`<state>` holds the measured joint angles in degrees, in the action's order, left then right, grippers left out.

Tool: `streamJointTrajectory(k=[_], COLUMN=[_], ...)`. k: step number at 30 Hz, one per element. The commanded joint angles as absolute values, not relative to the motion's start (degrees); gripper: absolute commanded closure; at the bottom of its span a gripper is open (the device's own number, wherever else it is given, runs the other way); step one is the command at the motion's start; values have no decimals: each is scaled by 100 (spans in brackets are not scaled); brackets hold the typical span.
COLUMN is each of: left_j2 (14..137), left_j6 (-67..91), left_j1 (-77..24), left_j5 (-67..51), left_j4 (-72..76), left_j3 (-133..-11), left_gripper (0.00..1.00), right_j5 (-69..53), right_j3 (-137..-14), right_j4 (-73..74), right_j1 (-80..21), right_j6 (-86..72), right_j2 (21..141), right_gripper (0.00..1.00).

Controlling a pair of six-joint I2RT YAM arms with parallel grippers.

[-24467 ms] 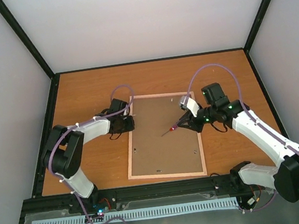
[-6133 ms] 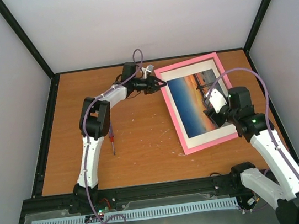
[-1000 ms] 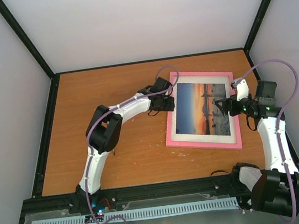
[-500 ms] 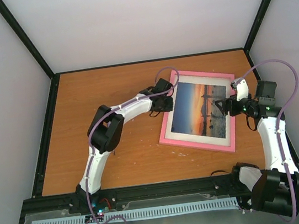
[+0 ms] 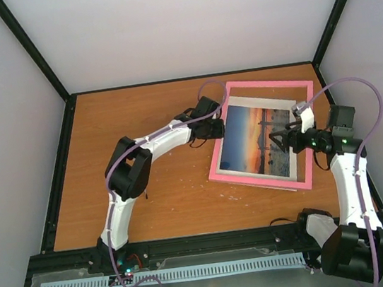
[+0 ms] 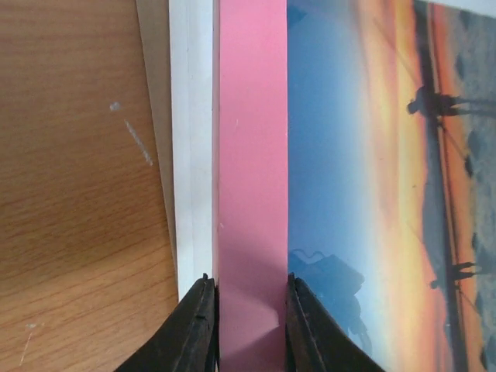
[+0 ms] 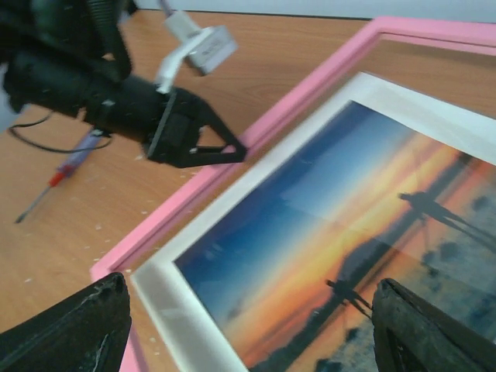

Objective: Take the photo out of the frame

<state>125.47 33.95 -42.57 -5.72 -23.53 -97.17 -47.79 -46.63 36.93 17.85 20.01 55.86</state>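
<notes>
The wood is open to the left in the top view, so my left gripper will carry the frame (image 5: 269, 84) off the photo that way and let go of it there.
The pink frame (image 5: 269, 84) is held tilted above the right half of the table, with its left rail (image 6: 252, 155) pinched between the jaws of my left gripper (image 5: 216, 127) (image 6: 249, 283). The photo (image 5: 258, 147), an orange sunset over blue water with a white margin (image 7: 194, 310), sits low inside the frame. A strip of table shows between it and the far rail. A white edge (image 6: 192, 155) and a tan edge show beside the gripped rail. My right gripper (image 5: 276, 138) (image 7: 252, 329) hangs open just over the photo's right part, with nothing between its fingers.
A purple-handled screwdriver (image 7: 66, 174) lies on the wooden table (image 5: 138, 122) left of the frame, near my left arm. Black posts and white walls close in the table on three sides. My right arm's cable arcs over the frame's right rail.
My left gripper has shut on the frame's left rail. The frame has shifted away from me and to the right around the photo, opening a gap at the far rail. My right gripper stays open.
</notes>
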Motion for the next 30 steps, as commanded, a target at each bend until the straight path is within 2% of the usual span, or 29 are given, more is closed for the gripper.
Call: streamJointTrajectory(k=[1, 6, 15, 21, 30], left_j2=[12037, 11537, 10513, 10571, 11030], left_j6=[3382, 3305, 3043, 2944, 2773], left_j1=[-4181, -3778, -2544, -1900, -1246], left_j5=[-477, -272, -77, -46, -253], left_j4=[-2181, -2170, -1586, -1090, -735], left_j3=[-10161, -9499, -7829, -7323, -7261], left_gripper=[99, 99, 99, 99, 99], right_j5=[-6238, -7042, -6892, -6873, -6830], right_j3=[-4885, -5016, -4957, -4924, -4905], right_j4=[4340, 5055, 4940, 4888, 4860], right_j1=[1761, 1753, 1752, 1751, 1756], right_j6=[2644, 3441, 3344, 3314, 3290], right_j2=[5505, 5428, 5486, 5509, 5515], right_gripper=[17, 18, 18, 18, 18])
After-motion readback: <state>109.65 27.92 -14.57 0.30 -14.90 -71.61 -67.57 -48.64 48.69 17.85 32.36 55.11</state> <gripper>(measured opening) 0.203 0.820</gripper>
